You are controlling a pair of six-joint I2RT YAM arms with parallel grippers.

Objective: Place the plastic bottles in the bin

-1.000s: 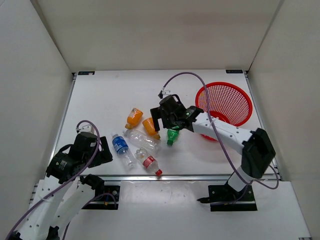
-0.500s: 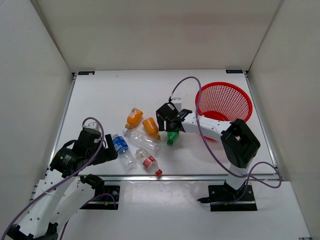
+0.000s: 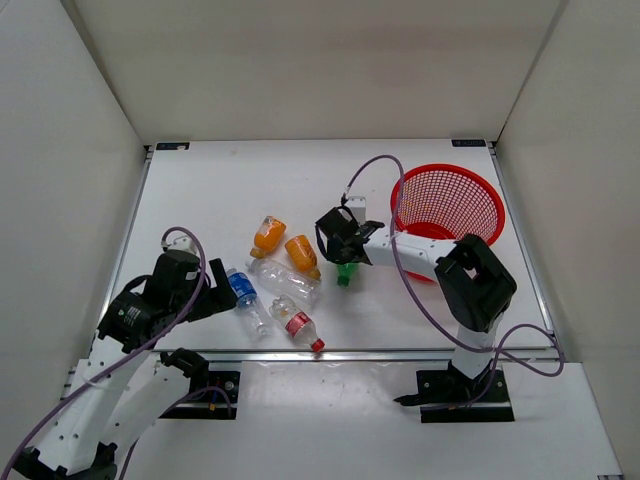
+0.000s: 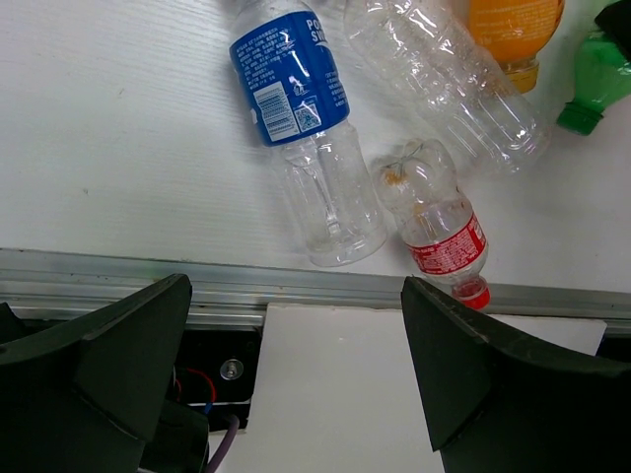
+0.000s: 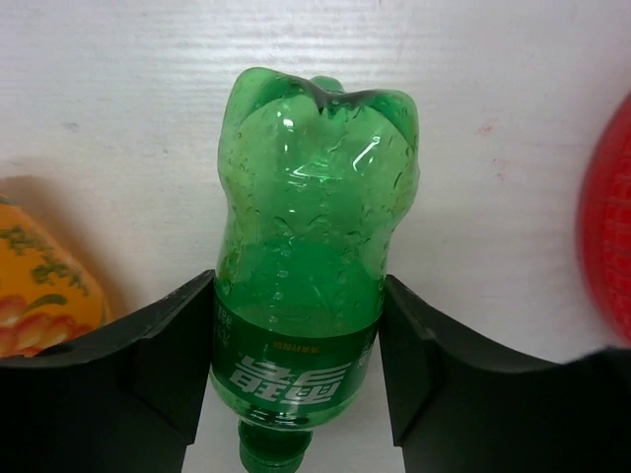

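Note:
My left gripper will move outward and down, to the right in the top view, until its fingers are on both sides of the blue label's near end (image 3: 246,298) (image 4: 308,126), because the bottle lies beyond its fingertips.
My right gripper (image 3: 343,257) (image 5: 299,340) is shut on the green bottle (image 3: 346,271) (image 5: 311,236), which lies on the table with its cap toward the near edge. The red mesh bin (image 3: 447,168) stands to the right, its edge (image 5: 609,246) showing in the right wrist view. Two orange bottles (image 3: 267,236) (image 3: 301,253), a plain clear bottle (image 3: 285,279) (image 4: 444,69), a blue-labelled bottle (image 3: 243,295) (image 4: 296,99) and a red-labelled bottle (image 3: 300,325) (image 4: 439,222) lie left of it. My left gripper (image 3: 213,300) (image 4: 296,288) hangs open over the table's near edge, just short of the blue-labelled bottle.
A metal rail (image 4: 118,276) runs along the table's near edge, with the arm's base plate (image 4: 394,394) below it. White walls enclose the table on three sides. The right arm's purple cable (image 3: 375,165) arcs above the bin's left side.
My right gripper dropped down around the green bottle and closed on it. My left gripper crept forward toward the blue-labelled bottle, staying open.

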